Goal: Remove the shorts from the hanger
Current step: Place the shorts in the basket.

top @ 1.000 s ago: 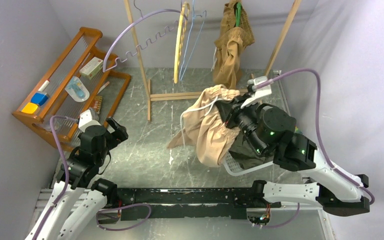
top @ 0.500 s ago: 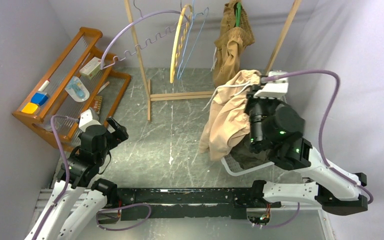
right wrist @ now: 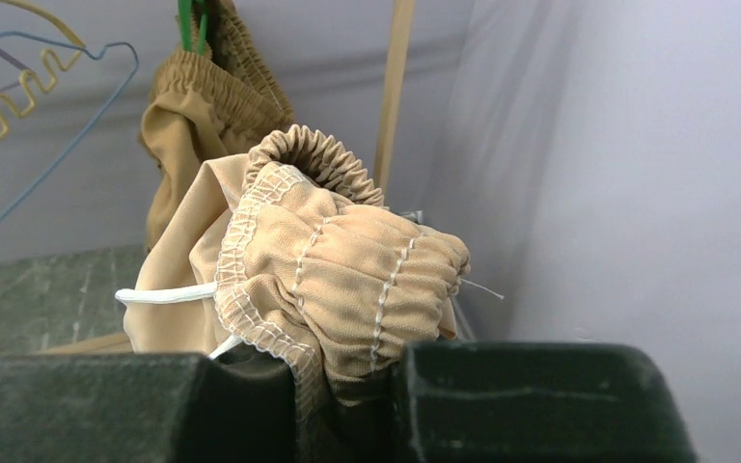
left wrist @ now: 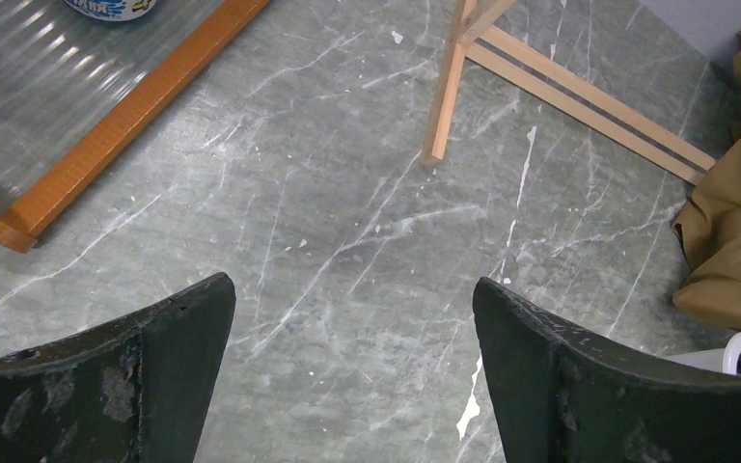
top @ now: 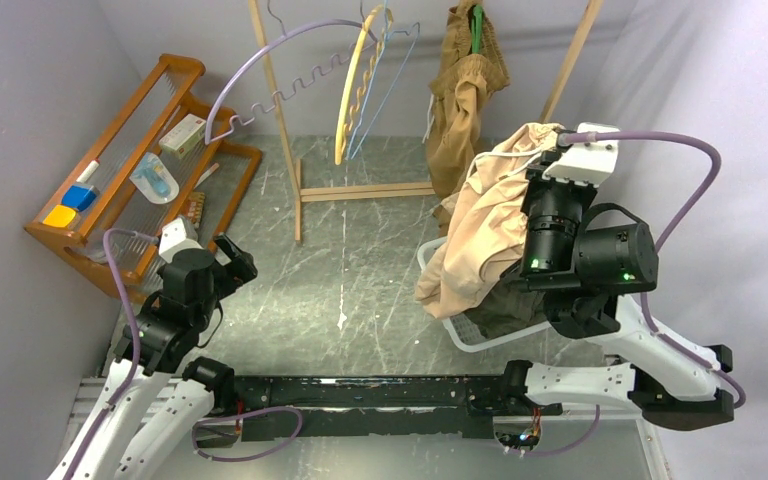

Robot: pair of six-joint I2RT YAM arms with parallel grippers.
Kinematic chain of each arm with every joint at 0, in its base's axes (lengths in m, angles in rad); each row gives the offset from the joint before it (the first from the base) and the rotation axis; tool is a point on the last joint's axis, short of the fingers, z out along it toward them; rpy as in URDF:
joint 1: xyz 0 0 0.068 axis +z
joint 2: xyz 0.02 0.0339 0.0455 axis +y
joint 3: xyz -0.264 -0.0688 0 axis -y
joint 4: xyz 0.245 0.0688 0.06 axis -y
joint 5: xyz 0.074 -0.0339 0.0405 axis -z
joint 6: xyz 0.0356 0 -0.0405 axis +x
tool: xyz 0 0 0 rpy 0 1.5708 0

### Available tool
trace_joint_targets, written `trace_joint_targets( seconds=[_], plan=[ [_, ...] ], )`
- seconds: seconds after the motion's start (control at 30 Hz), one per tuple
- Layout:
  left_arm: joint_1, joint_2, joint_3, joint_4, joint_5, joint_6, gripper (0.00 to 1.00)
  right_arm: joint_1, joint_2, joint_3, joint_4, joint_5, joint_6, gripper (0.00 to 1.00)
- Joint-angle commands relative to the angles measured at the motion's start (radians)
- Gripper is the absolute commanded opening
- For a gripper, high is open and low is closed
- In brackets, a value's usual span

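The light beige shorts (top: 480, 230) will go down into the white basket next in my right gripper. It will tilt its fingertips downward and then let go of the gathered waistband.
Light beige shorts (top: 480, 230) hang bunched from my right gripper (top: 532, 160), which is shut on their gathered waistband (right wrist: 347, 260) between its fingertips (right wrist: 347, 386). They dangle over a white basket (top: 467, 341) that holds a dark olive garment (top: 505, 310). Tan-brown shorts (top: 465, 100) stay hooked on a green hanger (top: 476, 25) at the back of the rack and show behind the waistband in the right wrist view (right wrist: 193, 116). My left gripper (top: 235, 262) hovers open over bare grey floor (left wrist: 352, 318) at the left, holding nothing.
A wooden rack (top: 280, 110) stands at the back with a bare yellow hanger (top: 355, 90) and a blue wire hanger (top: 385, 70). An orange wooden shelf (top: 130, 150) with small items leans at the left. The grey wall is close on the right.
My right gripper has carried the beige shorts further to the right and up over the basket. The left arm has not moved.
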Motion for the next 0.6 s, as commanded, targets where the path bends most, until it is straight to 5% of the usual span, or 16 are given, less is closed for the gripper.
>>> trace_joint_targets(
  seconds=[0.0, 0.13, 0.27, 0.37, 0.43, 0.5, 0.57],
  plan=[
    [0.003, -0.007, 0.006, 0.017, 0.007, 0.009, 0.97, -0.029, 0.016, -0.006, 0.09, 0.004, -0.135, 0.0],
    [0.003, -0.007, 0.004, 0.02, 0.014, 0.01, 0.97, -0.132, 0.02, -0.019, 0.049, -0.017, -0.115, 0.0],
    [0.003, -0.004, 0.005, 0.019, 0.016, 0.011, 0.97, -0.329, 0.076, -0.012, -0.45, -0.111, 0.325, 0.0],
    [0.002, 0.0, 0.011, 0.011, 0.013, 0.01, 0.97, -0.45, 0.081, -0.049, -0.626, -0.141, 0.574, 0.0],
    [0.002, -0.002, 0.005, 0.022, 0.019, 0.016, 0.97, -0.613, 0.117, 0.017, -0.873, -0.294, 0.836, 0.0],
    [0.003, 0.0, 0.007, 0.016, 0.017, 0.015, 0.97, -0.778, 0.129, -0.043, -0.884, -0.408, 0.884, 0.0],
    [0.001, 0.001, 0.013, 0.008, 0.014, 0.016, 0.97, -0.819, 0.124, -0.06, -0.936, -0.395, 0.996, 0.0]
  ],
)
